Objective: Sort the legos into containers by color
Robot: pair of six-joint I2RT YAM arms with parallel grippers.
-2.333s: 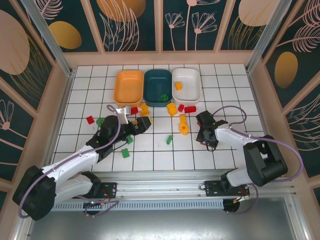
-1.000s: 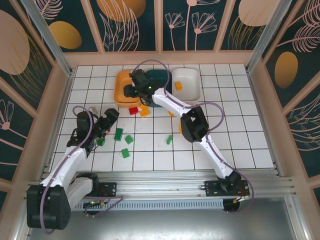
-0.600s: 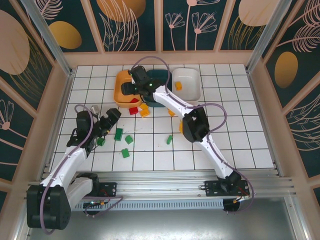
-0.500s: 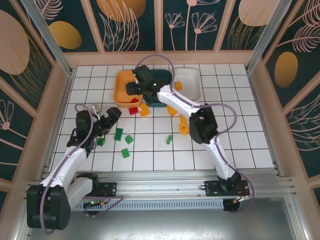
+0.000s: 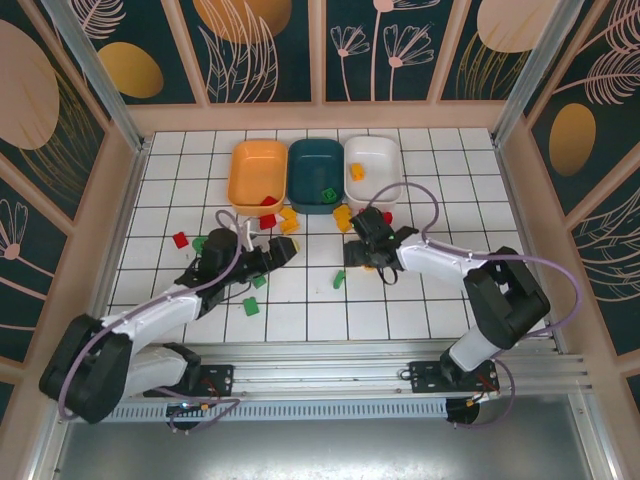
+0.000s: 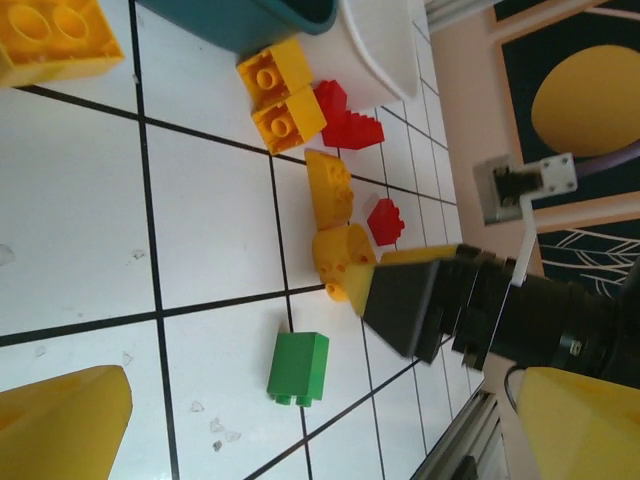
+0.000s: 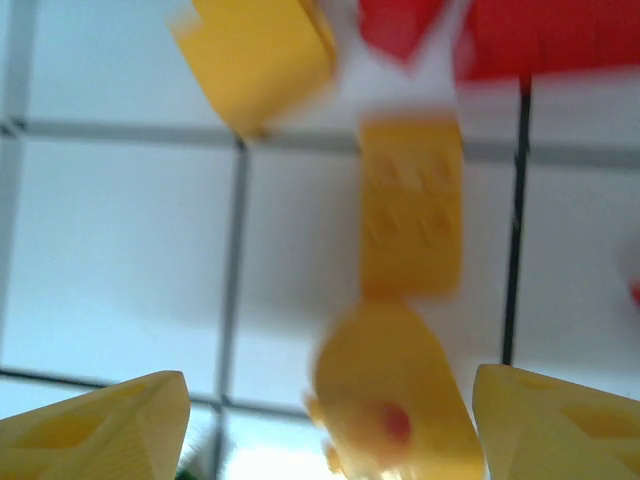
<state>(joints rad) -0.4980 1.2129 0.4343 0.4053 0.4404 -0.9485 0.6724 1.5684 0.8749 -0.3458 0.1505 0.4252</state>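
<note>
My right gripper's open fingers will go down along the sides of the rounded yellow lego, just below and between them, and close next.
The orange, dark teal and white containers stand side by side at the back. They hold a red lego, a green one and a yellow one. Loose legos lie in front of them. My right gripper is open low over a rounded yellow lego, which sits between its fingers with gaps on both sides. My left gripper is open with nothing in it, and a green brick lies ahead of it.
Yellow bricks and red ones lie just before the trays. More green bricks and a red one are scattered on the left. The two grippers are close together at mid-table.
My right arm has pulled back from over the orange container to the yellow legos at mid-table, its jaws wider. My left gripper has moved right toward the centre.
</note>
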